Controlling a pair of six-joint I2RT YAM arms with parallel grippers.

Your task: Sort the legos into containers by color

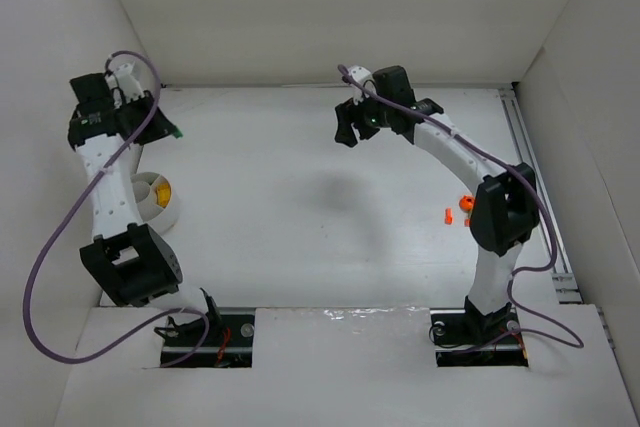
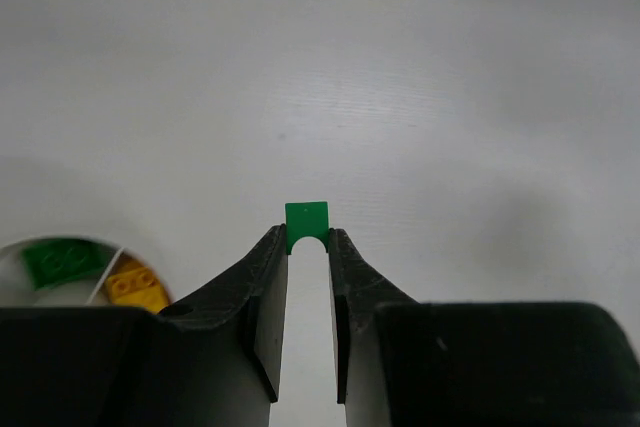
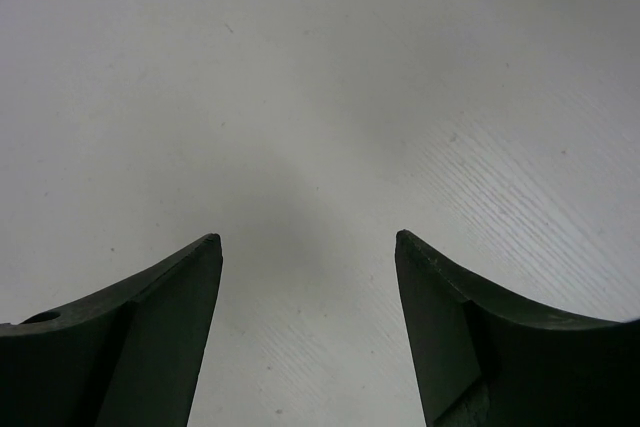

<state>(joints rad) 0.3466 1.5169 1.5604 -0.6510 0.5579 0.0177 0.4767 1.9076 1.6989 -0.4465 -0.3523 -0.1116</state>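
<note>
The matching lego will be released next, once I bring my left gripper back and down over the container's section with the green lego.
A small green lego is pinched between the fingertips of my left gripper, held above the white floor. In the top view this gripper hangs at the far left, beyond a round whitish container. The container is divided into compartments; one holds a green lego, another a yellow lego. My right gripper is open over bare floor with nothing between its fingers. It hovers near the back middle. Three orange pieces lie beside the right arm.
White walls enclose the floor on the left, back and right. A metal rail runs along the right edge. Purple cables loop from both arms.
</note>
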